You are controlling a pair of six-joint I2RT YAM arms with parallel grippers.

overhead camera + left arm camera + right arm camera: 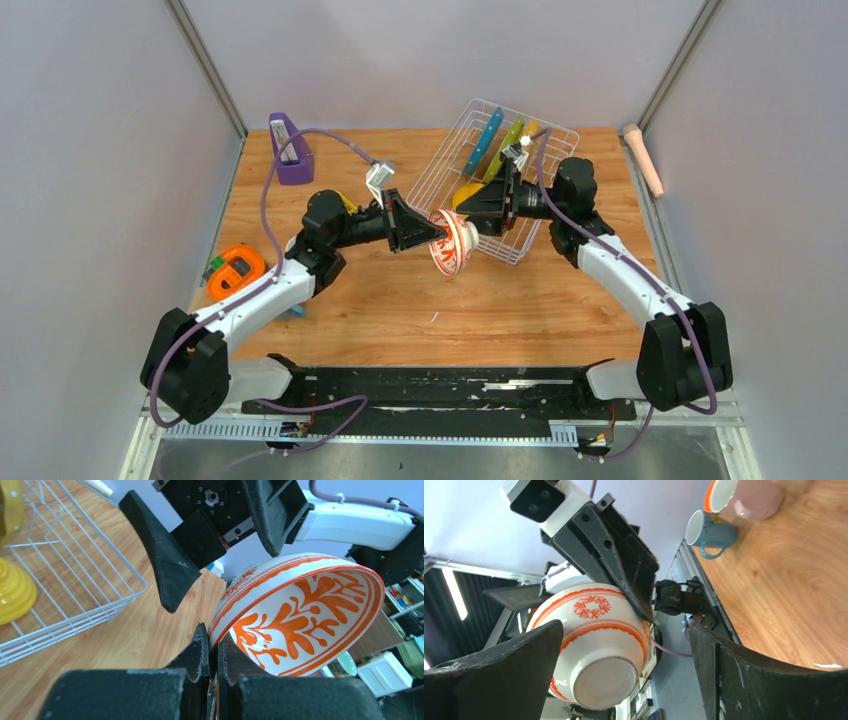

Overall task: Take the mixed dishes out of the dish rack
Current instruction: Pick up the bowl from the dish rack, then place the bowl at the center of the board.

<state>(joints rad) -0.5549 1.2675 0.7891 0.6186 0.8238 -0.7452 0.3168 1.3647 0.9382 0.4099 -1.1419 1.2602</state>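
Observation:
The wood beside the blue cup is clear, so my left gripper needs to move back and down next, tilt the on-edge bowl base-down and release it on that tabletop [352,311].
My left gripper [438,236] is shut on the rim of the red-and-white patterned bowl [453,244] and holds it on edge above the table, just off the near left corner of the dish rack [535,205]. The pinch shows in the left wrist view [214,647], with the bowl [305,610] tilted. My right gripper [472,214] is open and empty, its jaws spread around the bowl's base [596,645] in the right wrist view [626,627]. The rack holds a blue plate [487,140], a green plate [511,146], a yellow plate [530,130] and a yellow bowl [462,195].
A pinkish cup [749,497] and a blue cup [711,530] stand on the wooden table [784,590]. A purple wedge holder [290,152] sits at the back left. An orange round gadget [235,272] lies at the left edge. A pink cylinder [645,160] lies beyond the right edge.

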